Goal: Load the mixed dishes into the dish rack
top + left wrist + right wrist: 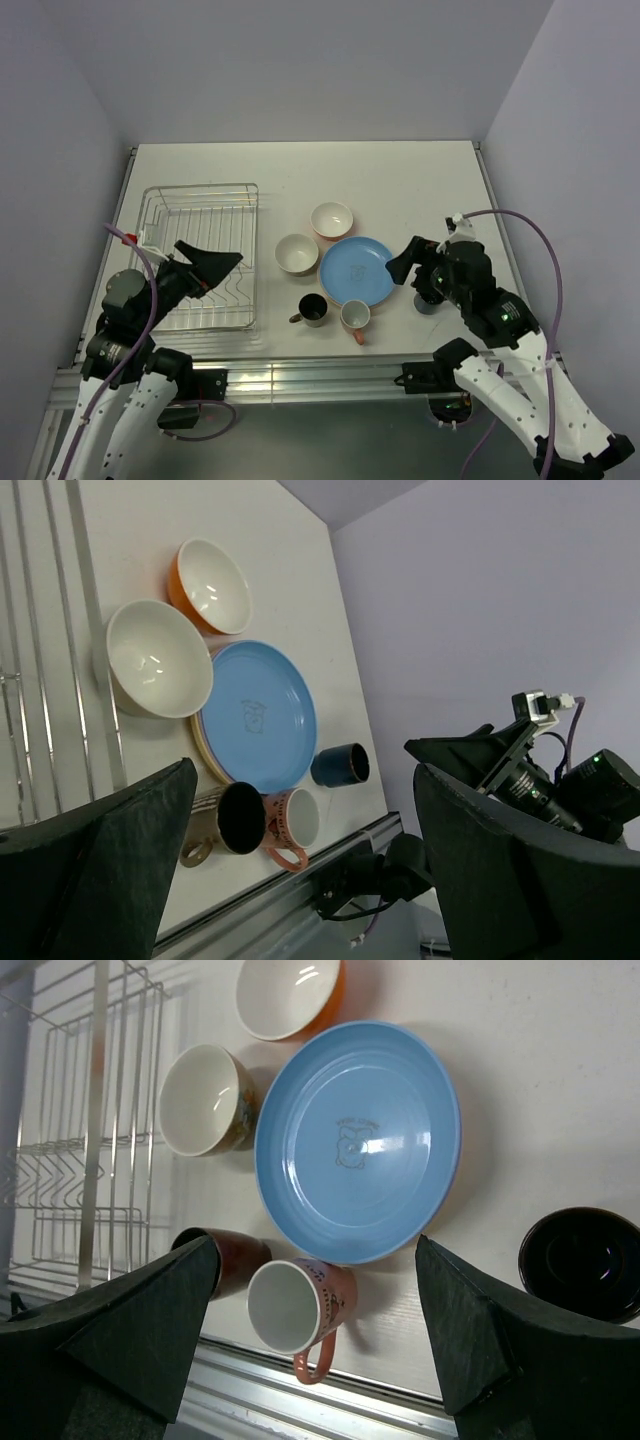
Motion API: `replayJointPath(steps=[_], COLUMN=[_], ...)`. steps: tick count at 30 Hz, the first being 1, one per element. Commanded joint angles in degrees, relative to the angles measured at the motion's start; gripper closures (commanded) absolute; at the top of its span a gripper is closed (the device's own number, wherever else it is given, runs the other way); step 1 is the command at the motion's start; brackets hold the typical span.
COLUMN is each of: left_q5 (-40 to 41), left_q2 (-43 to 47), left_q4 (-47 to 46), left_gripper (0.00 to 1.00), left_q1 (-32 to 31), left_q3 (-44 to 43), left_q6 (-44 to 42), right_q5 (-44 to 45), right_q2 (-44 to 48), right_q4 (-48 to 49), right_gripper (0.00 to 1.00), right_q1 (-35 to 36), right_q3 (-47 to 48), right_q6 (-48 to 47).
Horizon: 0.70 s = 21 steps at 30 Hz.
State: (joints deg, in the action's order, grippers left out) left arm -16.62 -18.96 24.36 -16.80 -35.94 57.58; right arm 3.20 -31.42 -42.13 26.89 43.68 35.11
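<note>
My right gripper moves across the blue plate and down onto the cream bowl's rim [317,252] [237,1096] beside it next, since the cream bowl's upturned opening admits one finger.
The silver wire dish rack [200,255] stands empty at the left. My left gripper [215,262] hovers open over its right side, holding nothing. The blue plate [357,270] tops a stack; a tan rim [200,745] shows under it, and the lilac plate is hidden. The cream bowl [297,254] sits left of the plate, and the orange-sided bowl [332,219] sits behind the plate, slightly to the left. The dark brown mug [312,310] and pinkish-orange mug [355,316] stand in front. My right gripper [405,265] is open and empty above the plate's right edge, over the dark blue mug [585,1265].
The table's metal front rail [300,375] runs just below the mugs. Walls close in the table on the left, back and right. The right arm [540,770] shows in the left wrist view.
</note>
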Motion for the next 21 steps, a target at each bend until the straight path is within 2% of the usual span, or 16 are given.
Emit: replayJointPath(steps=[1,7,13,19,21], left_q5=[2.98,6.07,6.08,5.72,5.55], left_q2=[-2.39,-5.56,-6.26,-7.14,-7.41], left_q4=[2.25,7.45,8.51,9.57,9.48], left_gripper=[0.02,0.02,0.06,0.11,0.13], left_q1=[0.27,0.27,0.27,0.27,0.27], left_q3=[-4.56,-9.22,-10.29,-9.76,-9.41], left_q6=[-2.38,-5.37,-6.34,-7.39,-7.57], right_q5=[0.66,6.36,8.66,7.52,7.52], right_q2=[-6.51,-19.78,-36.33,-48.37,-52.4], right_q4=[2.14,7.41,10.22,14.26,15.14], right_gripper=[0.12,0.12,0.14,0.29,0.38], right_q1=[2.18,12.02,15.91,17.49,18.01], right_q3=[5.17,11.58,20.03,24.08,25.22], right_q6=[-1.36,-0.22,-0.75,-1.54,-1.45])
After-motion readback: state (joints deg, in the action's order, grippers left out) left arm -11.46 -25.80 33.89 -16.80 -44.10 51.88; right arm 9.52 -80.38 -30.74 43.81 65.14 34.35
